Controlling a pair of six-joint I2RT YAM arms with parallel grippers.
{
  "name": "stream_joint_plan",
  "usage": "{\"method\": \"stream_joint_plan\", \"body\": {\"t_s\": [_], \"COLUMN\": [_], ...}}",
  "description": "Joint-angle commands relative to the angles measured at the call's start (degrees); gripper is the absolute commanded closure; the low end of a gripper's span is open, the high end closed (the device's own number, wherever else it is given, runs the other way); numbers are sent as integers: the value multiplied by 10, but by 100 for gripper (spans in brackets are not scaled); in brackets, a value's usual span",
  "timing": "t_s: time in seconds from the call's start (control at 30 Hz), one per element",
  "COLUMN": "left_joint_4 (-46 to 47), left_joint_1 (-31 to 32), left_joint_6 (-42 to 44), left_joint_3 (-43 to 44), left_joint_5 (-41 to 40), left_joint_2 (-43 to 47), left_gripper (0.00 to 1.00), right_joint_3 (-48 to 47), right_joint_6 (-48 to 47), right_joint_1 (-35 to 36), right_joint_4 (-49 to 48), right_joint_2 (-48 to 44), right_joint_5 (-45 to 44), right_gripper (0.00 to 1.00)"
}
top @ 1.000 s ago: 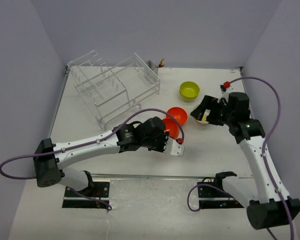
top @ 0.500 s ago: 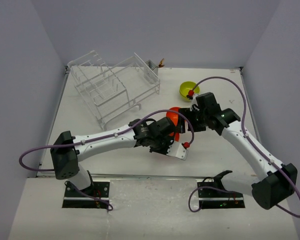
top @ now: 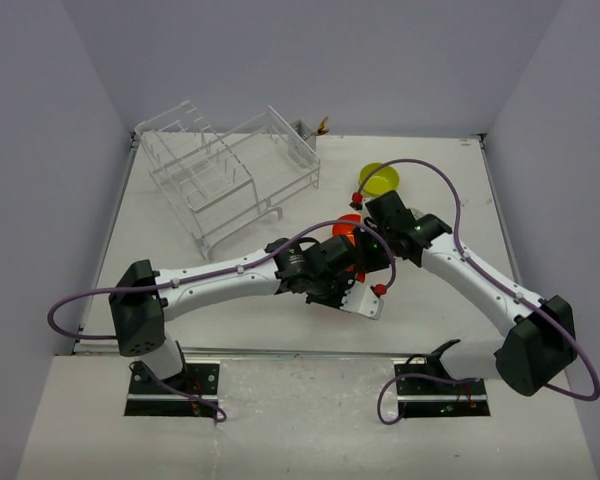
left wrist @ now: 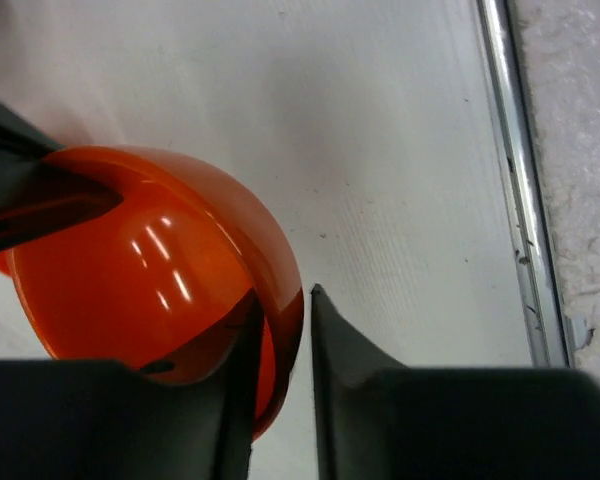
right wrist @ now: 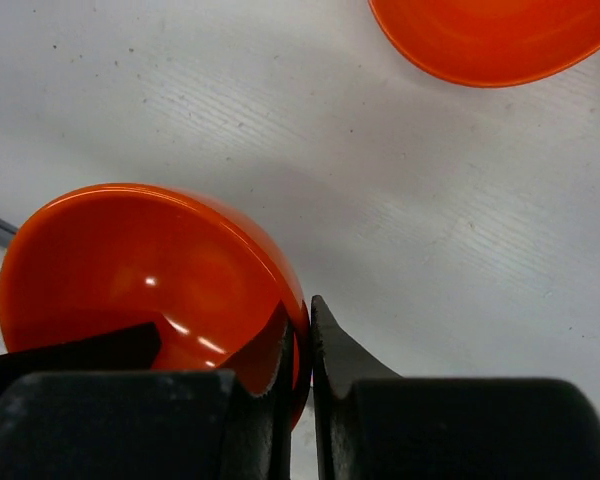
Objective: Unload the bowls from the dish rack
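The second orange-red bowl [top: 346, 226] [right wrist: 495, 35] is open, matches the held bowl and sits outward and below, so my right gripper will carry the held bowl outward over it, lower it and let go.
An orange-red bowl [left wrist: 150, 280] hangs just above the table between both grippers. My right gripper [right wrist: 302, 340] is shut on its rim, one finger inside the bowl [right wrist: 140, 270] and one outside. My left gripper [left wrist: 285, 330] straddles the opposite rim with its jaws slightly open; a thin gap shows between the outer finger and the bowl. From above, the two grippers meet at this bowl [top: 348, 262], which is mostly hidden. A second orange-red bowl [right wrist: 490, 40] sits on the table close by. The lime-green bowl [top: 383, 181] rests further back. The dish rack [top: 230, 170] stands at the back left.
The rack's small side cup [top: 305, 130] sticks out at its far right corner. The right arm [top: 460, 275] crosses the table's right half and the left arm [top: 220, 280] its front. The table's metal front edge [left wrist: 515, 200] runs near the left gripper.
The right arm swung left from the right side to the held orange-red bowl and closed on its rim. The left gripper, shut on that bowl before, has loosened.
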State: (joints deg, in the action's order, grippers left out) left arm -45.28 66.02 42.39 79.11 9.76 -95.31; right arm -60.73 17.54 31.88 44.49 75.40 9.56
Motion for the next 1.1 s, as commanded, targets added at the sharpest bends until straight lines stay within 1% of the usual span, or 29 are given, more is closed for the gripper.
{"method": "stream_joint_plan", "body": {"t_s": [0.0, 0.03, 0.07, 0.1, 0.17, 0.2, 0.27, 0.3, 0.37, 0.4, 0.43, 0.47, 0.57, 0.6, 0.67, 0.7, 0.73, 0.77, 0.87, 1.0, 1.03, 1.07], "left_joint_4": [19, 24, 27, 30, 37, 40, 52, 60, 92, 102, 106, 106, 101, 104, 138, 154, 181, 193, 209, 194, 188, 186], "left_joint_1": [-6, -8, -10, -11, -18, -24, -30, -35, -38, -41, -44, -50, -98, -133, -147, -150, -150, -150, -150, -150, -150, -150], "left_joint_6": [-58, -70, -78, -105, -138, -168, -201, -227, -266, -319, -351, -377, -531, -551, -571, -581, -587, -600, -620, -621, -621, -621], "left_joint_3": [19, 16, 17, 15, 8, 3, -10, -18, -44, -50, -54, -54, -50, -54, -90, -118, -131, -144, -171, -177, -177, -179], "left_joint_5": [-75, -87, -95, -126, -155, -169, -185, -192, -228, -293, -326, -377, -416, -413, -415, -435, -445, -469, -513, -530, -533, -536], "left_joint_2": [4, 6, 5, 9, 15, 28, 48, 77, 109, 138, 151, 164, 233, 252, 294, 340, 366, 412, 477, 499, 498, 496], "left_gripper": [70, 17, 0, 0, 0, 0, 0, 0, 0, 0, 0, 0, 0, 0, 0, 0, 0, 0, 0, 0, 0, 0], "right_joint_3": [-18, -19, -20, -21, -19, -14, -6, 2, 3, 1, -4, -16, -38, -42, -51, -50, -48, -43, -36, -31, -31, -31], "right_joint_6": [29, 37, 42, 46, 62, 73, 81, 90, 98, 100, 105, 106, 108, 108, 108, 110, 110, 112, 116, 116, 116, 116], "right_joint_1": [-5, -10, -16, -23, -59, -89, -112, -119, -131, -132, -133, -134, -135, -135, -135, -135, -135, -135, -135, -134, -135, -135], "right_joint_4": [-30, -35, -51, -59, -89, -100, -141, -154, -187, -195, -203, -208, -214, -215, -216, -220, -227, -230, -239, -249, -251, -252], "right_joint_2": [-19, -18, -18, -12, -6, -1, 1, 0, 4, 14, 22, 31, 78, 91, 128, 136, 148, 151, 158, 163, 164, 166], "right_joint_5": [-29, -38, -48, -71, -92, -105, -105, -118, -137, -142, -147, -150, -154, -150, -143, -142, -141, -140, -139, -133, -133, -132], "right_gripper": [100, 100, 100, 100, 100, 100, 100, 100, 100, 100, 100, 100, 100, 100, 100, 100, 100, 100, 100, 100, 97, 91]}}
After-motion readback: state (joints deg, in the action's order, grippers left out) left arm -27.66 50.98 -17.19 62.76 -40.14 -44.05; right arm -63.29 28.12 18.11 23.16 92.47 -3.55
